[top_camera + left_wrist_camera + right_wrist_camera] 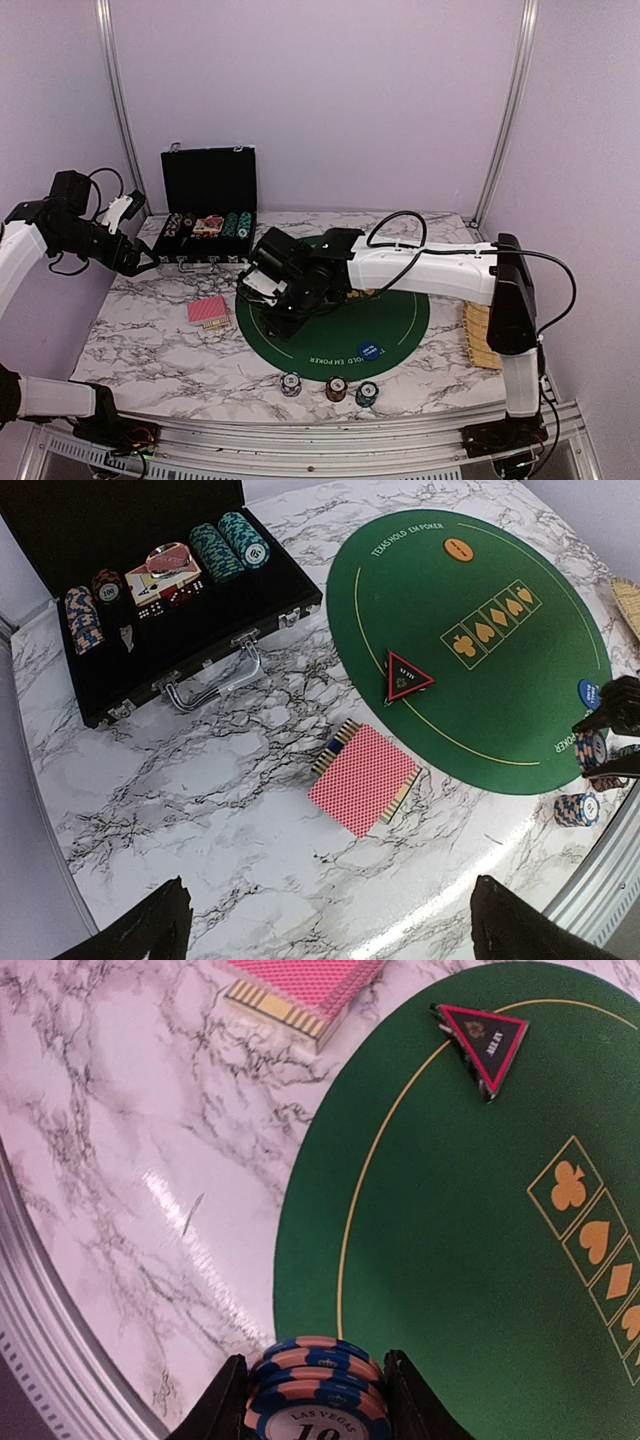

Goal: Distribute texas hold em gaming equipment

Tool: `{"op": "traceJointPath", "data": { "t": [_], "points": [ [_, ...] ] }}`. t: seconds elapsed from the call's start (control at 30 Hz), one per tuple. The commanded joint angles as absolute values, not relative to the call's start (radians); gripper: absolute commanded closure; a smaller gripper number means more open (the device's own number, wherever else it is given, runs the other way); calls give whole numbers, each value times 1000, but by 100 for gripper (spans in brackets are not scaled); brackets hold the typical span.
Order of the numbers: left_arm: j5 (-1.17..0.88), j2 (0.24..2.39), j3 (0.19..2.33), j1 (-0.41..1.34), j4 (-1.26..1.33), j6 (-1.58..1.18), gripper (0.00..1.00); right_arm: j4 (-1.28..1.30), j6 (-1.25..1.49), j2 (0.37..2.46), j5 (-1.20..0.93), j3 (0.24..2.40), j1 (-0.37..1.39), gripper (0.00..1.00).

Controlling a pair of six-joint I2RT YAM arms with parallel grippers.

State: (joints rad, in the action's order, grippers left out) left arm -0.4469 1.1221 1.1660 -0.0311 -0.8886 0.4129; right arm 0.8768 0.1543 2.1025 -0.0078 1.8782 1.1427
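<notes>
The green there is bare, so the robot's right gripper should next go lower and move outward toward the black triangular marker (405, 675), down onto the mat's yellow line.
My right gripper (315, 1400) is shut on a short stack of blue-and-pink poker chips (318, 1390) at the green mat's edge (300, 1260). In the top view it (258, 285) is over the mat's left part. The red-backed cards (365, 777) lie on the marble left of the mat and also show in the top view (208, 312). The black triangular marker (405, 675), the orange button (458, 548) and the blue button (370, 350) lie on the mat. Three chip stacks (336, 387) stand near the front edge. My left gripper (325, 925) is open and empty, high above the table's left side.
The open black case (200, 670) stands at the back left and holds more chip stacks (230, 545), cards and dice. A woven yellow tray (480, 335) lies at the right edge. A metal rail (60, 1340) runs along the table's front.
</notes>
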Motion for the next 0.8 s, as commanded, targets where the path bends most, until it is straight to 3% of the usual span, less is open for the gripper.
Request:
{"op": "traceJointPath", "data": {
  "t": [0.0, 0.33, 0.77],
  "points": [
    [-440, 1114, 1192, -28, -918, 430, 1, 898, 134, 2218, 28, 2004, 1091, 80],
    [-446, 1118, 1197, -28, -919, 437, 1, 930, 172, 2503, 35, 2328, 1023, 80],
    [-455, 1115, 1193, -28, -919, 441, 1, 824, 223, 2597, 11, 2367, 1010, 80]
  ]
}}
